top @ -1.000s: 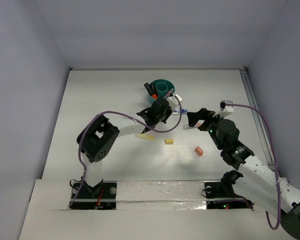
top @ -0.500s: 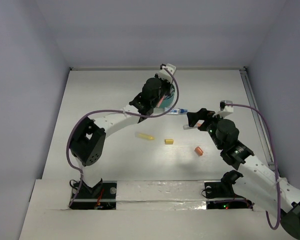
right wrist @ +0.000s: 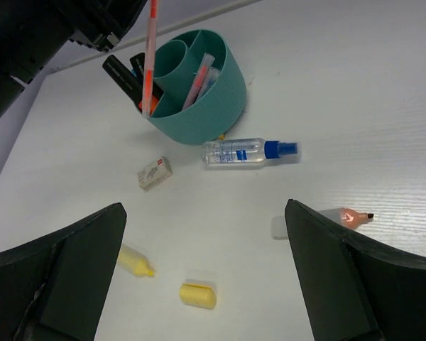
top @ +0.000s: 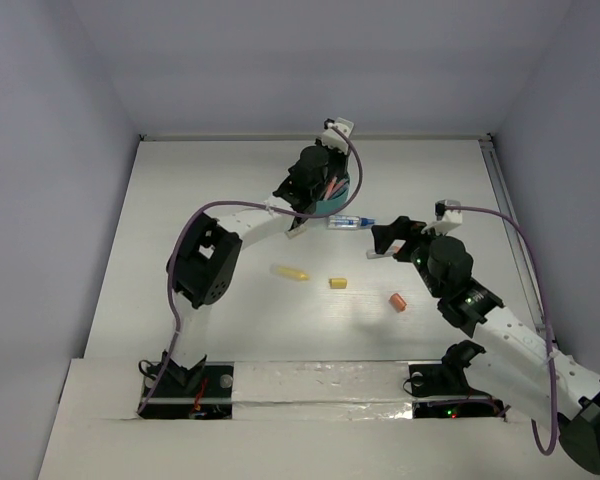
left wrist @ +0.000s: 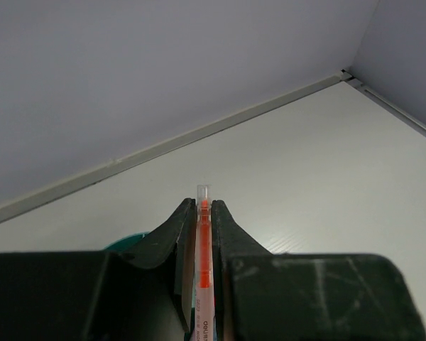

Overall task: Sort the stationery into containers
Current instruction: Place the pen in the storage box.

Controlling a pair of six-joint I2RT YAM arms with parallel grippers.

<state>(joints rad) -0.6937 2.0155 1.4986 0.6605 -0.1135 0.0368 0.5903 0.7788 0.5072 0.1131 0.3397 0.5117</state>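
Observation:
The orange-red pen already hangs upright over the teal container [top: 337,198]. My left gripper should next lower toward the outer ring with the pink pens and release the pen.
My left gripper [top: 316,176] is shut on an orange-red pen [left wrist: 204,266], which runs lengthwise between the jaws. In the right wrist view this pen [right wrist: 150,57] hangs upright over the outer ring of the teal container [right wrist: 206,106]. The container [top: 337,198] holds black markers with orange caps [right wrist: 126,75] and pink pens [right wrist: 199,71]. My right gripper [right wrist: 204,213] is open and empty above the table, to the right of the container [left wrist: 131,241]. On the table lie a yellow marker piece [right wrist: 136,261], a yellow cap [right wrist: 198,294] and an orange marker tip [right wrist: 349,217].
A clear spray bottle with a blue cap [right wrist: 245,151] lies just in front of the container. A small white box [right wrist: 155,172] sits to its left. An orange bit [top: 398,301] lies near the right arm. Grey walls enclose the white table [top: 210,200].
The left gripper has carried the orange-red pen from the table's middle away from the bases, and now holds it over the teal container. The right arm has barely moved.

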